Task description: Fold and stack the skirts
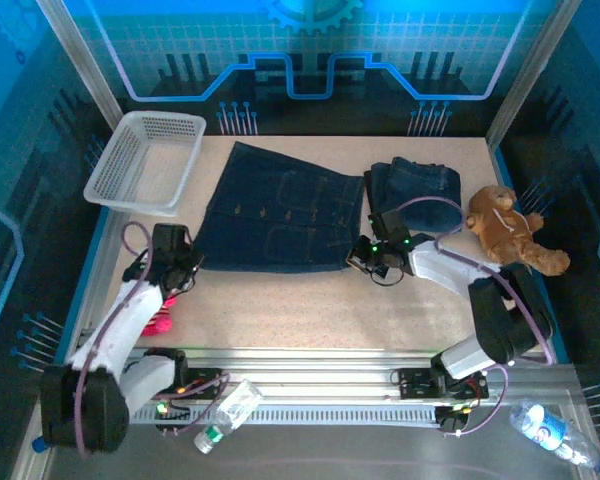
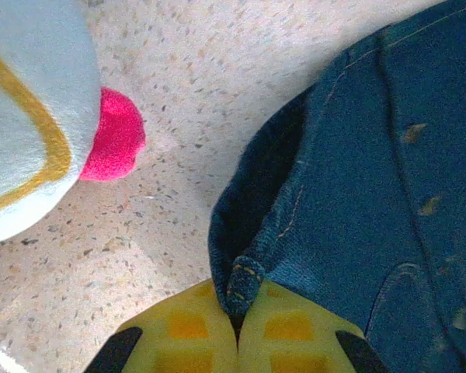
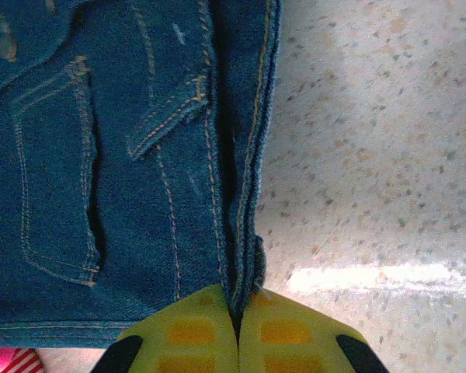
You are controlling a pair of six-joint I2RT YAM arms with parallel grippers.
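Next, my left gripper lifts the skirt's stitched corner outward over the spread skirt and releases it at the skirt's far corner by the basket.
A buttoned dark blue denim skirt [image 1: 280, 208] lies spread flat in the middle of the table. My left gripper [image 1: 183, 262] is at its near left corner. In the left wrist view the left gripper [image 2: 238, 311] is shut on a stitched corner of the denim skirt [image 2: 373, 155]. My right gripper [image 1: 366, 256] is at the near right corner. In the right wrist view the right gripper [image 3: 239, 303] is shut on the waistband end of the denim skirt [image 3: 124, 155]. A second denim skirt [image 1: 420, 183] lies folded at the back right.
A white mesh basket [image 1: 145, 160] stands at the back left. A brown teddy bear [image 1: 510, 228] lies at the right edge. A pink-and-white plush toy [image 2: 101, 140] sits near my left arm. A plastic bottle [image 1: 228, 410] lies on the front rail.
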